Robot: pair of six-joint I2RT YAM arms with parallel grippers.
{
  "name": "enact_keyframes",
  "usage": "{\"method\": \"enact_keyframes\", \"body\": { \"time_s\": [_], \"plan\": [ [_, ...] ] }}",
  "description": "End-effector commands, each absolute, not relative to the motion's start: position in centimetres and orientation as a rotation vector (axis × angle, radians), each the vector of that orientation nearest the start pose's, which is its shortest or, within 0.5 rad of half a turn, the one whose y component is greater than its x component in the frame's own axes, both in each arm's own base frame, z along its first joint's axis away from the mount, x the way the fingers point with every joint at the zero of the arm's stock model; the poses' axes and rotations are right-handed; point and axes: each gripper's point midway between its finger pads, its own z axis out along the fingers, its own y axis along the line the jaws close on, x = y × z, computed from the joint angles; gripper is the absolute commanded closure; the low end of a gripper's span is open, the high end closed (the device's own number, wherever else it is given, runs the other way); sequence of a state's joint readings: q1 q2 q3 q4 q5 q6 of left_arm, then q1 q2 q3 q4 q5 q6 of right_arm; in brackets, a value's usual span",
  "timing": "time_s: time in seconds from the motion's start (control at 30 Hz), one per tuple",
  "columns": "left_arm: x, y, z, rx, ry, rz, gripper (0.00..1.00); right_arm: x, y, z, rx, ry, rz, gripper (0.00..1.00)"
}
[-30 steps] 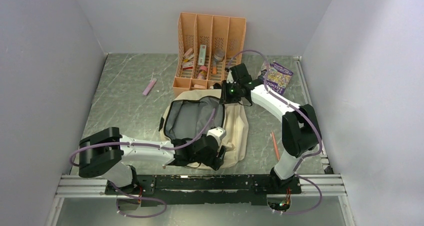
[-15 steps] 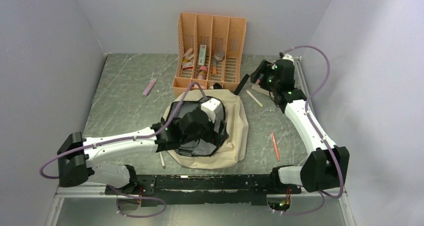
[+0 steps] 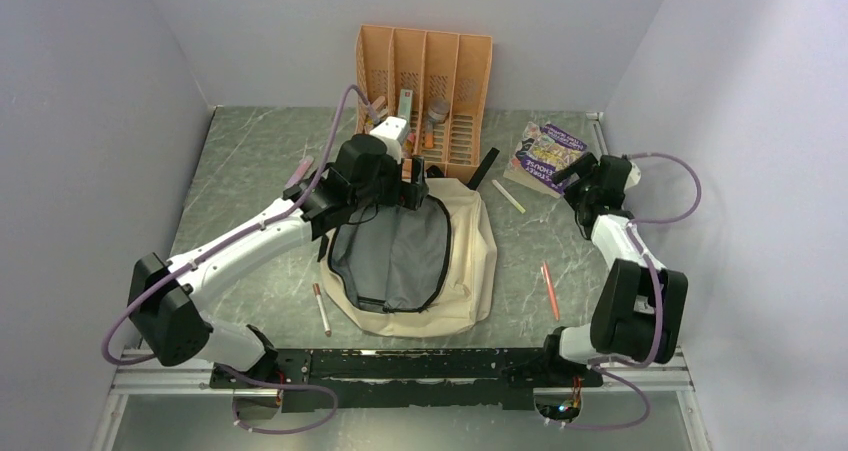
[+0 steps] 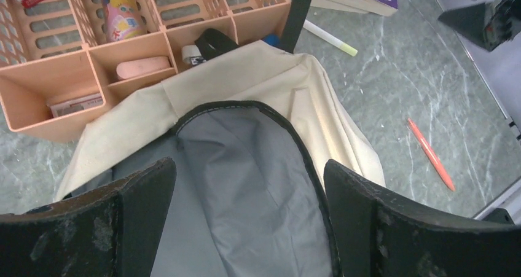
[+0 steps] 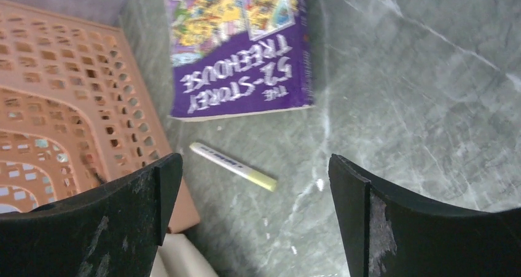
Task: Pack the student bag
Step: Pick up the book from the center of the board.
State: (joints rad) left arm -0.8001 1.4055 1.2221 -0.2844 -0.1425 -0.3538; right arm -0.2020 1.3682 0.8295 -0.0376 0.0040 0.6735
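Observation:
Next, my right gripper will lower onto the near end of the purple book's spine (image 3: pixel 562 186) (image 5: pixel 309 88) below it, since that edge of the book borders bare tabletop, clear of the organiser.
The student bag (image 3: pixel 470 261) lies flat in the middle of the table, cream fabric with black zipper trim. Its mouth gapes and shows grey lining (image 3: pixel 390 256). My left gripper (image 3: pixel 412 191) hovers over the bag's far edge, just in front of the orange organiser. In the left wrist view the left gripper (image 4: pixel 249 185) is open, with only grey lining (image 4: pixel 246 185) below it. My right gripper (image 3: pixel 572 175) is at the right, next to a purple book (image 3: pixel 548 156). In the right wrist view the right gripper (image 5: pixel 255 185) is open and empty above a white-and-yellow highlighter (image 5: pixel 233 165).
The orange slotted organiser (image 3: pixel 425 81) stands at the back with small items in its compartments. A highlighter (image 3: pixel 508 196) and an orange pen (image 3: pixel 549 291) lie right of the bag, a pen (image 3: pixel 321 309) left of it. A pink item (image 3: pixel 299 173) lies further back on the left. A black strap (image 3: pixel 485 168) sticks out behind the bag.
My left arm moved from the bag's near edge across the opening to its far edge. My right arm left the bag and swung right to the book. Both grippers opened.

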Motion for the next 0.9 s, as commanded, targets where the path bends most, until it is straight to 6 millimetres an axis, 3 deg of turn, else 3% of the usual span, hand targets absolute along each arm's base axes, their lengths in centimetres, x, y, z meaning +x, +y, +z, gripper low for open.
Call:
{"method": "enact_keyframes", "body": {
  "time_s": [0.0,0.2,0.33,0.47,0.67,0.87],
  "plan": [
    [32.5,-30.5,25.3,0.416,2.017,-0.56,0.07,41.0,-6.0,11.4,0.969,1.884,0.48,0.07],
    [33.4,-30.5,27.0,0.46,2.002,-0.53,0.07,42.0,-7.6,9.1,0.968,1.883,0.541,0.08],
    [34.3,-30.5,27.1,0.493,1.996,-0.49,0.08,42.6,-8.3,8.0,0.992,1.84,0.641,0.08],
    [34.5,-30.6,26.1,0.52,1.992,-0.515,0.08,43.8,-7.9,6.9,0.976,1.819,0.748,0.1],
    [33.6,-30.1,23.1,0.546,2.02,-0.543,0.09,45.2,-8.0,4.8,1.008,1.813,0.826,0.13],
    [33.5,-30.6,22.2,0.556,2.036,-0.563,0.09,46.5,-7.9,2.8,1.053,1.814,0.9,0.18]
  ]
}}
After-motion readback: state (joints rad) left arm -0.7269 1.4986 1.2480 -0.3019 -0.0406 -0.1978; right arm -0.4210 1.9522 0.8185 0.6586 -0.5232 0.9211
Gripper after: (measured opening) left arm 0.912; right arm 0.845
